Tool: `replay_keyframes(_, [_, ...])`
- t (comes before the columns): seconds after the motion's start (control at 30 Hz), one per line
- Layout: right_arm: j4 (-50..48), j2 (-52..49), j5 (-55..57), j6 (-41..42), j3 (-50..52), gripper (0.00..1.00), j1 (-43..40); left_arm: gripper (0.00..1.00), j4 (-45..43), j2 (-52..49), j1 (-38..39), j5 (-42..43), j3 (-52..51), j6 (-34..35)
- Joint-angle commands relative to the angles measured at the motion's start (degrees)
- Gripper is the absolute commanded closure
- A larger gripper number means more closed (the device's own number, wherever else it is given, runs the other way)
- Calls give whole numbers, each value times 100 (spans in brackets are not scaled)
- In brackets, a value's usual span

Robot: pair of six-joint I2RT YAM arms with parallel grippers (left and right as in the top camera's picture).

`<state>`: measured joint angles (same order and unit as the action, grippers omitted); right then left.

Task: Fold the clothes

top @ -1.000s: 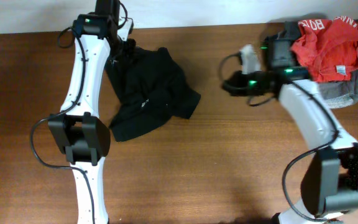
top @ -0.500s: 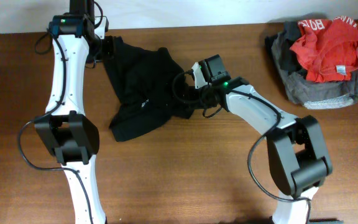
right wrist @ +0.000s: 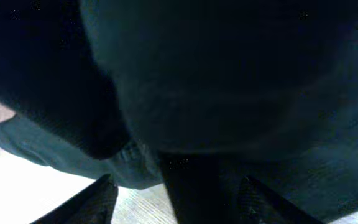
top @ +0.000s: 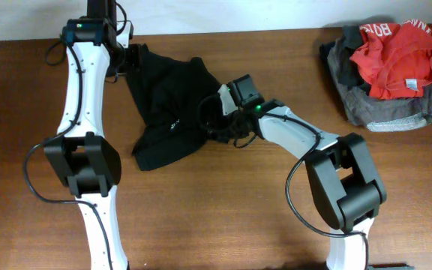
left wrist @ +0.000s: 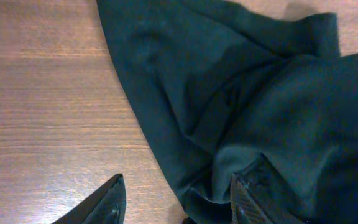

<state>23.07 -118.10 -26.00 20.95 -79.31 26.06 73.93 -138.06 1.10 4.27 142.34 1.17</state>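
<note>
Next, the left gripper moves down onto the black cloth's edge below its open fingers, at the cloth's far corner near the white wall.
The clothes, one crumpled black garment (top: 175, 105), lie on the wooden table left of centre. A small white logo shows on the fabric. My left gripper (top: 131, 58) is at the garment's top left corner. In the left wrist view it (left wrist: 179, 202) is open, with the edge of the black cloth (left wrist: 241, 93) lying between its fingers. My right gripper (top: 214, 120) is at the garment's right edge. Seen from the right wrist it (right wrist: 173, 202) is open too, straddling a dark fold of the cloth (right wrist: 229, 81) just above the table.
A red garment with white lettering (top: 392, 52) lies on a grey garment (top: 385, 112) at the back right corner. The table's far edge meets a white wall just behind my left gripper.
My right arm has swung left from the red and grey pile to the black garment's right edge, and its jaws have opened. My left arm shifted slightly left.
</note>
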Motion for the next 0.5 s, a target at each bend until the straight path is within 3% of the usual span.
replay_keyframes(0.0, [101,-131,337,234,-48,53,131,46,31,-166,-4,63,57,55])
replay_keyframes(0.07, [219,-133,426,328,-48,86,129,46,28,-166,-4,61,57,52])
replay_keyframes(0.1, [289,-131,466,369,-48,96,118,46,26,-166,-4,61,57,52])
replay_keyframes(0.27, [984,-109,466,415,-275,96,-212,46,33,-166,-4,63,57,52])
replay_keyframes(0.47, [2583,-81,629,-658,-1204,96,-1047,46,28,-166,-4,63,57,52])
